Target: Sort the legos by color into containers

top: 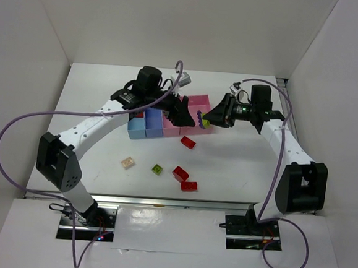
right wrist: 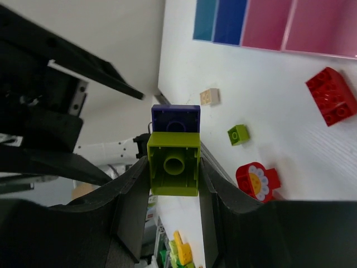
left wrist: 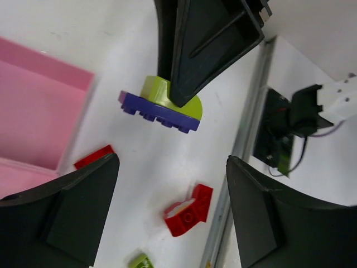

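Note:
I will hold with my right gripper next until a purple-blue lego (right wrist: 175, 118) sticking to the lime green one comes away from it. Then I will tilt the gripper down over the wider pink bin (right wrist: 329, 28) to release.
My right gripper (top: 207, 119) is shut on a lime green lego (right wrist: 174, 163) with a dark purple-blue lego (right wrist: 175, 118) stuck to its far end, held in the air by the wider pink bin. My left gripper (top: 184, 114) is open and empty, facing that pair (left wrist: 162, 106) from close by, above the row of containers (top: 143, 130). In the left wrist view my left gripper (left wrist: 173, 162) frames the table below the pair. On the table lie a red lego (top: 188, 142), a cream one (top: 127, 163), a lime green one (top: 157, 169) and two more red ones (top: 180, 173).
White walls close in the table on the left, back and right. The metal rail (top: 173, 203) with both arm bases runs along the near edge. The left arm's purple cable (top: 18, 127) loops out to the left.

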`<state>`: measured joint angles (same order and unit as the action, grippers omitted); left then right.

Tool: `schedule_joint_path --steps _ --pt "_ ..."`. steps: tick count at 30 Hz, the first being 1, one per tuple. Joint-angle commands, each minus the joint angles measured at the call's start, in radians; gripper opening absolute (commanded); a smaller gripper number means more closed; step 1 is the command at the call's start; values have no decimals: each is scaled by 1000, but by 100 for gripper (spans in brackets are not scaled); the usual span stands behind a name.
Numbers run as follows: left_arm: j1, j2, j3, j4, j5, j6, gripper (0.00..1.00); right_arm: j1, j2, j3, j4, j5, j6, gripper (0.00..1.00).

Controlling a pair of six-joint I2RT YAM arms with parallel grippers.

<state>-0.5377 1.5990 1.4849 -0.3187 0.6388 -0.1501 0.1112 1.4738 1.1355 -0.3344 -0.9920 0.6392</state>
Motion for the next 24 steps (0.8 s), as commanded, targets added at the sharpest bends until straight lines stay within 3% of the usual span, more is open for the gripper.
schedule_joint_path --steps 1,3,5,6,8,11,14,20,24 --pt "18 38 37 79 240 -69 88 22 -32 -5 101 -92 8 28" --pt "76 38 11 133 295 -112 90 22 -59 -5 112 -92 8 28" --pt "134 38 -55 232 474 -248 94 22 -69 4 112 -83 -13 28" --pt "186 38 -81 397 534 -322 94 22 -69 13 112 -83 -13 28" --pt "212 78 -109 534 649 -512 94 31 -78 24 112 -92 -33 28" --pt "203 134 -109 625 674 -621 85 44 -87 39 107 -50 -67 28" --pt "182 167 -100 762 697 -759 87 56 -96 55 83 -7 -88 28" --pt "173 239 -67 803 759 -838 88 84 -106 78 104 41 -88 28" --pt "163 249 -107 956 777 -969 88 105 -96 101 115 41 -98 28"
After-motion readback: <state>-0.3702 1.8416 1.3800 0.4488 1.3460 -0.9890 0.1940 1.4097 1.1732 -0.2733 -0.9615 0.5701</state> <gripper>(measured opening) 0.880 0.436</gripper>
